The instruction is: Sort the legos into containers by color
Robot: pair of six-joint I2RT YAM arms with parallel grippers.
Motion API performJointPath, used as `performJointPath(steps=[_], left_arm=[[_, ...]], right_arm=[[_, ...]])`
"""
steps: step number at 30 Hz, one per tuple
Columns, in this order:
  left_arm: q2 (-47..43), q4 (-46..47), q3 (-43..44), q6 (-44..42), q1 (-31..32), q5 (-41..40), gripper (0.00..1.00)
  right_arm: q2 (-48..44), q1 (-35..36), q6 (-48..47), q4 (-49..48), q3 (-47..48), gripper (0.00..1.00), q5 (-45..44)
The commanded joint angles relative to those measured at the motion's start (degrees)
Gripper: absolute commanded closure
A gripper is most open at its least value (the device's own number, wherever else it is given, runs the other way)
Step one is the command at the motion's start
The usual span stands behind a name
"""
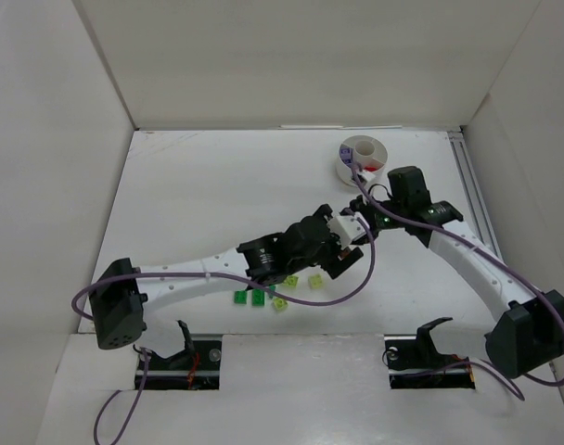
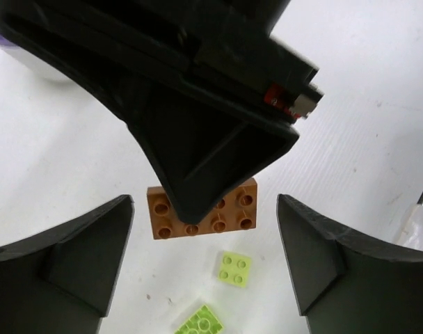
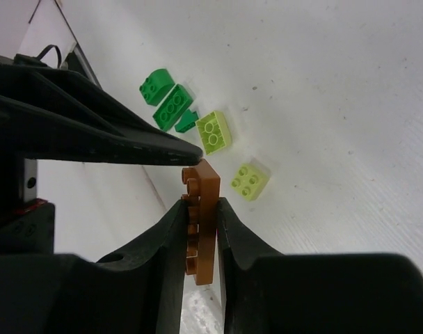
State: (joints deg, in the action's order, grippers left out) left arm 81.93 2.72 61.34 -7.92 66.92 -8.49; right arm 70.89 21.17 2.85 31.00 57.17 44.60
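I need to move the plate in my right gripper outward next and let go of it over the dish's middle cup, because that cup is farther out than the gripper.
My right gripper is shut on an orange-brown lego plate, held on edge above the table. In the left wrist view the same plate sits between my left gripper's open fingers, apart from both, with the right gripper's black finger partly over it. From above, both grippers meet at mid-table, the left below the right. Lime legos lie under them. The round white dish stands at the back right, with red and purple pieces in it.
Dark green legos and lime legos lie loose on the table beneath the left arm, also seen from above. White walls enclose the table on three sides. A purple cable loops near the grippers.
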Motion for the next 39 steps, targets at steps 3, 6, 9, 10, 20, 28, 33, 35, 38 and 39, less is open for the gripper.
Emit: performJointPath(steps=[3,6,9,10,20,28,33,35,38,39], left_arm=[[-4.7,5.8,0.2,0.4,0.2,-1.1,0.06],[-5.4,5.8,0.2,1.1,0.2,-1.8,0.0],[-7.0,5.2,-1.0,3.5,0.2,-4.9,0.0],[-7.6,5.2,-1.6,4.5,-1.5,-5.0,0.0],[-18.8,2.8,-8.4,26.7,-22.7,0.1,0.0],[-23.0,3.7,-13.1,28.7,-31.9,7.4,0.0],[-18.8,2.6,-11.1,28.1,-36.3,12.0,0.0],[-16.5,3.2,-10.4,27.6,-38.8,15.9,0.0],[-14.0,4.4,-9.7,26.9,-40.8,18.9,0.0],[-14.0,4.4,-9.1,26.9,-40.8,18.9,0.0]], right_arm=[[-2.3,-1.4,-2.1,-3.7,1.7,1.0,-1.3],[-2.3,-3.6,-2.1,-5.2,1.7,1.0,-0.6],[-1.8,-6.8,-2.1,-8.2,2.2,1.0,-0.6],[-1.3,-7.9,-2.1,-9.6,2.2,1.0,-0.6],[11.0,-15.5,-3.2,-35.8,12.1,1.0,-8.7],[26.9,-18.1,-7.1,-53.1,20.0,1.0,-6.2],[35.7,-19.2,-6.4,-59.8,25.7,1.0,-2.6],[38.5,-19.2,-6.4,-60.4,26.9,1.0,-2.1],[40.5,-19.2,-6.4,-62.6,26.9,1.0,-4.5],[41.2,-19.8,-6.4,-62.6,27.6,1.0,-4.5]])
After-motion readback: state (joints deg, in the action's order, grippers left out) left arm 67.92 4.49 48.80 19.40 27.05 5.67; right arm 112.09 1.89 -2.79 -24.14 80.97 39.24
